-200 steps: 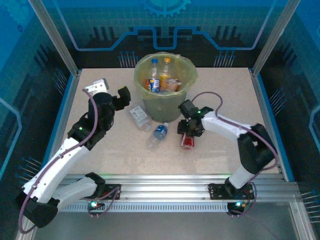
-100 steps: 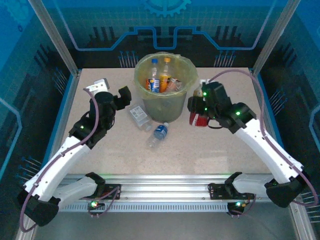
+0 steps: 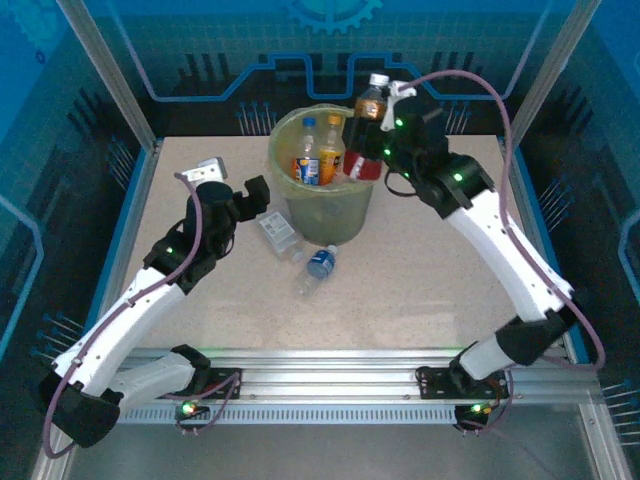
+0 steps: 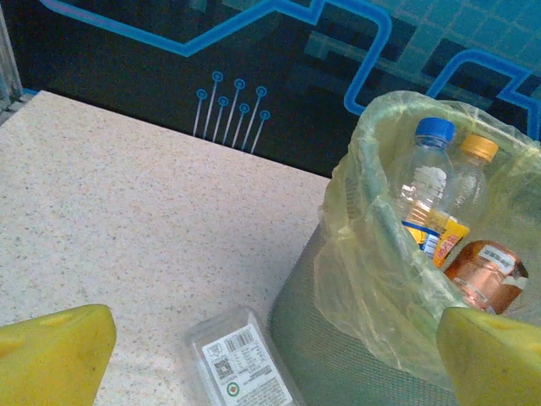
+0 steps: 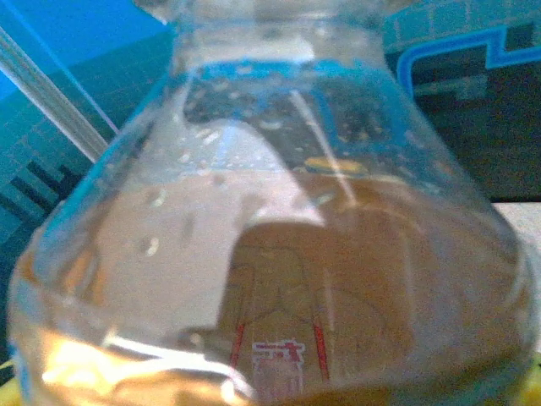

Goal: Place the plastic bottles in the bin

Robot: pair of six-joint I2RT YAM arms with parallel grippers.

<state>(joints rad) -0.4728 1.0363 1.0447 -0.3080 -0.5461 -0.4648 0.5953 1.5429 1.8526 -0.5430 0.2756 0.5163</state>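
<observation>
My right gripper needs to move toward the standing bottles next, over the bin's opening (image 3: 324, 147), and release there, because the plastic bottle (image 3: 369, 112) is still hanging above the bin's rim.
My right gripper (image 3: 383, 150) is shut on a plastic bottle (image 3: 369, 112) with brown drink, a red label and a pale cap, held upright over the right rim of the bin (image 3: 330, 215). In the right wrist view this bottle (image 5: 279, 254) is pressed close to the lens. Inside the bag-lined bin (image 4: 338, 355) stand a blue-capped bottle (image 4: 423, 178) and an orange-capped bottle (image 4: 469, 182), with a pinkish one (image 4: 486, 275) lying beside them. My left gripper (image 3: 255, 195) hangs open left of the bin, its yellow fingertips (image 4: 51, 355) wide apart. A blue-labelled bottle (image 3: 318, 265) lies on the table in front of the bin.
A flat clear container with a white label (image 3: 278, 232) lies against the bin's left foot, just under my left gripper (image 4: 275, 368). The table (image 3: 430, 290) has blue walls behind and metal posts at its corners.
My right arm has lifted the red-labelled bottle from the table in front of the bin, round its right side, up over the rim. The left gripper has edged slightly toward the bin.
</observation>
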